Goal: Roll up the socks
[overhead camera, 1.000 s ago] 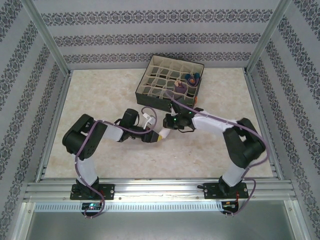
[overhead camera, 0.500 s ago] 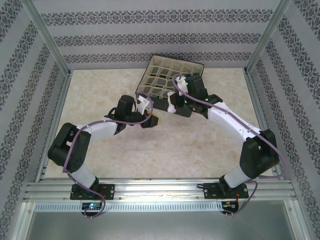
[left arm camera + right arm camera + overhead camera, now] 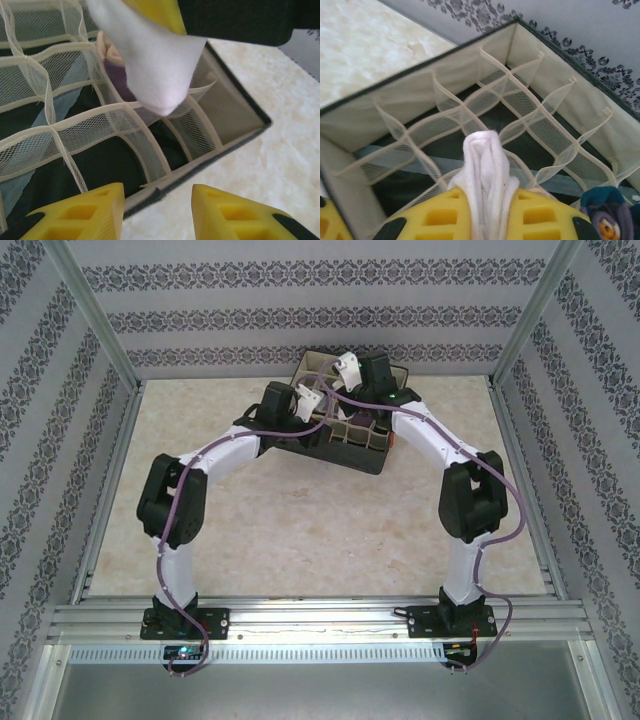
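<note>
The right gripper will next move outward and then down to let go of the white sock in the mesh section near the box's far side, because that space is empty.
A rolled white sock is pinched between the yellow fingers of my right gripper, which is shut on it. It hangs just above the beige mesh dividers of the dark box. In the left wrist view the same white sock dangles over a compartment beside a purple sock that lies in the grid. My left gripper is open with nothing between its fingers, and hovers at the box's near corner wall. From above, both the left gripper and the right gripper are over the box.
A purple and teal sock bundle sits in a compartment at the right of the grid. The box stands at the table's far side near the patterned back wall. Bare marble tabletop stretches between the box and the arm bases.
Both arms have swung from the middle of the table to the far box. The right gripper has carried the white sock over the grid. The left jaws have narrowed slightly.
</note>
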Controlling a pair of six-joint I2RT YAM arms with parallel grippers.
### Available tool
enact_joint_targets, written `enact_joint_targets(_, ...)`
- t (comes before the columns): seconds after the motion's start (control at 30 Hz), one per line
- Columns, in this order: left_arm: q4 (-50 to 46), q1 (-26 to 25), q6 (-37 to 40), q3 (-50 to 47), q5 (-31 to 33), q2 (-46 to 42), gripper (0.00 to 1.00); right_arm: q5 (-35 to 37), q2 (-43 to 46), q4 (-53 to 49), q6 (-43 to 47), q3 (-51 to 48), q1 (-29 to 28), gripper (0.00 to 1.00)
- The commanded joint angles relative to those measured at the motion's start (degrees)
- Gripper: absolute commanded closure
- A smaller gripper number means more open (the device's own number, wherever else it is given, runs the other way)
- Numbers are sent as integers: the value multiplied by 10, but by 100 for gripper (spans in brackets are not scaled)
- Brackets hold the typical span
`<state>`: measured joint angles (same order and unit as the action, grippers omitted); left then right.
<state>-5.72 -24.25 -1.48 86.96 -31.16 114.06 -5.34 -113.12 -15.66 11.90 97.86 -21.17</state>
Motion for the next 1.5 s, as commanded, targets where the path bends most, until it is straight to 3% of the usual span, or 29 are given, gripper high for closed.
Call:
enact_joint_targets(0.0,-65,9,11,48,11,37,63,28,-22,4,43,36,14,100)
enact_joint_targets(0.27,-62,17,-6,71,1,77,78,-7,-79,8,82,83,14,100)
enact_joint_targets(0.47,-70,22,-14,67,-9,88,83,-10,-121,8,90,135,15,100)
enact_joint_targets(0.63,-70,23,-18,57,-12,90,84,1,-169,0,88,207,22,100)
enact_joint_targets(0.77,-70,24,-21,57,-16,92,84,-31,-210,-4,66,268,39,100)
enact_joint_targets(1.0,-69,25,-28,63,-21,99,84,-55,-276,-27,104,347,44,100)
enact_joint_targets(1.47,-67,30,-37,67,-23,106,84,-37,-342,-16,194,336,41,96)
